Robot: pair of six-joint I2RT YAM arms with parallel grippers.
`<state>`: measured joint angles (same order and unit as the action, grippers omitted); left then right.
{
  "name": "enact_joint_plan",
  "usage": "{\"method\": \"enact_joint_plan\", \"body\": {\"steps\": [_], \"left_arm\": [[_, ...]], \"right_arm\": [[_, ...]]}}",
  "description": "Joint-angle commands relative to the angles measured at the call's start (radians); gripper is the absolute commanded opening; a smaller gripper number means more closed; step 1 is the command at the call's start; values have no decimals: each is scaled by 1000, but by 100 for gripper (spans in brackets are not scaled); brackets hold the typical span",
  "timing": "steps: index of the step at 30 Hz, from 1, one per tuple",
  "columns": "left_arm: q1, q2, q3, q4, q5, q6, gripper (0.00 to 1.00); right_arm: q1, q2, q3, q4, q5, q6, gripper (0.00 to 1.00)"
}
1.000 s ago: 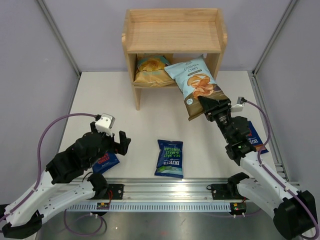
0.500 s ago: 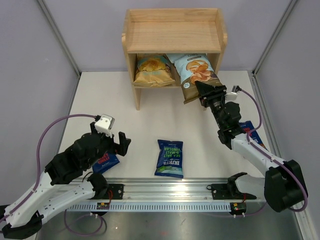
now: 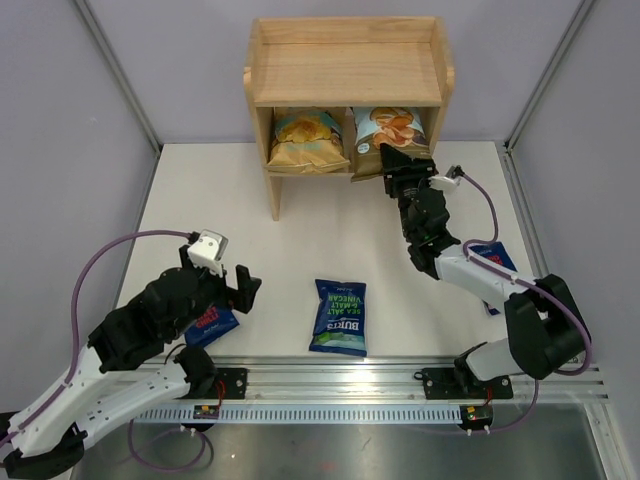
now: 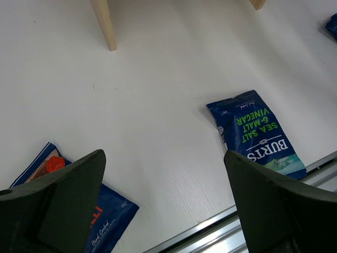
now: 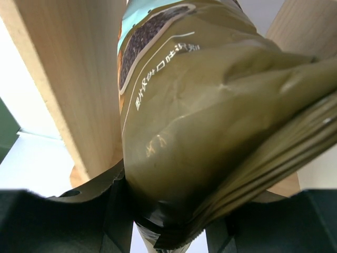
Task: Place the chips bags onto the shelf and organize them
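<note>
My right gripper pushes outward and toward the yellow chips bag (image 3: pixel 308 138) next, then opens, since the Cassava bag's brown bottom still juts past the shelf's front.
The wooden shelf (image 3: pixel 345 70) stands at the back. On its lower tier the yellow chips bag (image 3: pixel 308 138) sits on the left and the Cassava Chips bag (image 3: pixel 392 132) on the right. My right gripper (image 3: pixel 393 168) is shut on the Cassava bag's brown bottom edge (image 5: pixel 210 158) at the shelf front. A green-lettered Burts bag (image 3: pixel 339 316) lies at front centre; it also shows in the left wrist view (image 4: pixel 255 134). A red-lettered Burts bag (image 3: pixel 212 323) lies under my left gripper (image 3: pixel 243 285), which is open and empty. Another Burts bag (image 3: pixel 495 262) lies partly under the right arm.
The shelf's top tier (image 3: pixel 345 45) holds nothing. The shelf's left leg (image 4: pixel 104 23) stands on the white table. A metal rail (image 3: pixel 340 380) runs along the table's near edge. Grey walls close in the left, right and back.
My right gripper has carried the Cassava Chips bag up and back from in front of the shelf into the lower tier's right side. The left arm has not moved.
</note>
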<state>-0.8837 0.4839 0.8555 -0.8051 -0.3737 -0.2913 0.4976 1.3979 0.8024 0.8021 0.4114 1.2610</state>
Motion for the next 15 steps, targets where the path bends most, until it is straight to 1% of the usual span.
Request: {"method": "enact_joint_plan", "body": {"steps": [1, 5, 12, 13, 15], "left_arm": [[0, -22, -10, 58, 24, 20, 99], [0, -36, -13, 60, 25, 20, 99], [0, -51, -15, 64, 36, 21, 99], [0, -51, -15, 66, 38, 21, 99], [0, -54, -16, 66, 42, 23, 99]], "right_arm": [[35, 55, 86, 114, 193, -55, 13], [41, 113, 153, 101, 245, -66, 14], [41, 193, 244, 43, 256, -95, 16], [41, 193, 256, -11, 254, -94, 17], [39, 196, 282, -50, 250, -92, 18]]}}
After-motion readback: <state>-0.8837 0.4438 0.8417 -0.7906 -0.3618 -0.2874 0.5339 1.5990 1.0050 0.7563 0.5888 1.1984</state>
